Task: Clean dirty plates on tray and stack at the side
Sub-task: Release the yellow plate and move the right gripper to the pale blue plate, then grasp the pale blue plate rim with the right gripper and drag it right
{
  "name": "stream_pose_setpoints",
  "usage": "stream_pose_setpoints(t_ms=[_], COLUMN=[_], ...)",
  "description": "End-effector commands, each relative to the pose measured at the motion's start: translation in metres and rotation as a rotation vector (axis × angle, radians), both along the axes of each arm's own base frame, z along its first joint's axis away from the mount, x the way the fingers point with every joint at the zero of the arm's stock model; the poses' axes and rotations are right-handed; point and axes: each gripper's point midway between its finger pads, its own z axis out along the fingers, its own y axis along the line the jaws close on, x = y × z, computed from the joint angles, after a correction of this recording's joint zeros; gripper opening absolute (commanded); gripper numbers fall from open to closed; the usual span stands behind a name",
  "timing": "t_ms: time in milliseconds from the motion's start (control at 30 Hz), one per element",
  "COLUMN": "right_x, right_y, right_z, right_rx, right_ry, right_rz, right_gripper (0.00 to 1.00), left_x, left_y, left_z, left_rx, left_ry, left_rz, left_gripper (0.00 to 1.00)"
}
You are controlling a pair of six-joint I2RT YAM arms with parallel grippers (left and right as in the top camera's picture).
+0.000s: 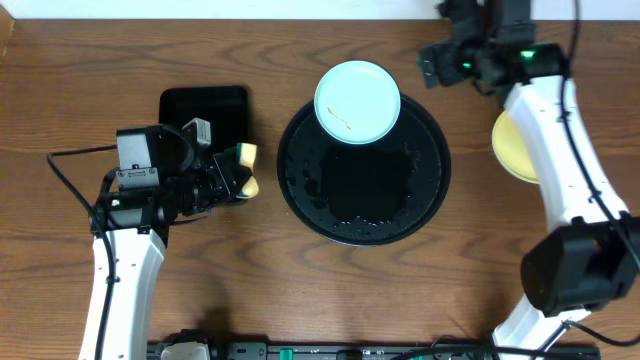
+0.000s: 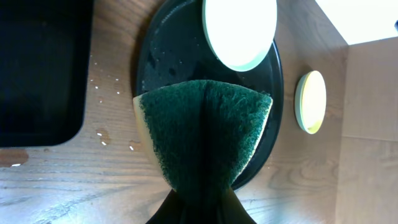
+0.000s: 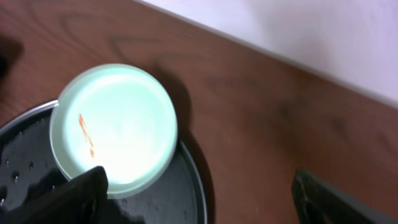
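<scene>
The mint plate's rim sticks out past the tray's far edge, so the robot's right gripper will next move down and to the left in the overhead view onto the plate's rim.
One pale mint-blue plate (image 1: 357,100) with an orange smear lies on the far rim of the round black tray (image 1: 425,195). It also shows in the right wrist view (image 3: 115,127) and the left wrist view (image 2: 239,31). A pale yellow plate (image 1: 512,148) lies on the table right of the tray, partly under the right arm. A third plate is not clearly visible. My left gripper (image 1: 232,172) is shut on a green-and-yellow sponge (image 2: 205,130), left of the tray. My right gripper (image 1: 437,62) is open and empty, above the table just beyond the mint plate.
A smaller rectangular black tray (image 1: 205,108) lies at the far left, behind the left gripper. Water drops (image 2: 102,134) dot the wood between it and the round tray. The round tray's floor (image 1: 365,190) is wet. A pale wall runs along the far table edge.
</scene>
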Motion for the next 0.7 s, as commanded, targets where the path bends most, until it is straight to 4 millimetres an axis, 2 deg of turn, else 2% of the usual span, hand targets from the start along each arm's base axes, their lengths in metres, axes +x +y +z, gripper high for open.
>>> stream_pose_setpoints(t_ms=[0, 233, 400, 667], right_x=[0.025, 0.059, 0.065, 0.067], right_y=[0.018, 0.037, 0.06, 0.084], right_z=[-0.035, -0.1, -0.136, -0.18], right_rx=[-0.04, -0.002, 0.023, 0.066], right_ry=[-0.017, -0.014, -0.006, 0.017], right_rz=[0.041, 0.1, 0.186, 0.249], right_gripper=[0.88, 0.82, 0.77, 0.67], left_x=[0.004, 0.005, 0.005, 0.003], left_y=[0.008, 0.011, 0.011, 0.01], left_z=[0.002, 0.0, 0.0, -0.001], left_rx=[0.048, 0.066, 0.066, 0.066], left_ry=[-0.02, -0.017, -0.016, -0.005], left_rz=[0.012, 0.024, 0.024, 0.021], left_gripper=[0.08, 0.08, 0.08, 0.08])
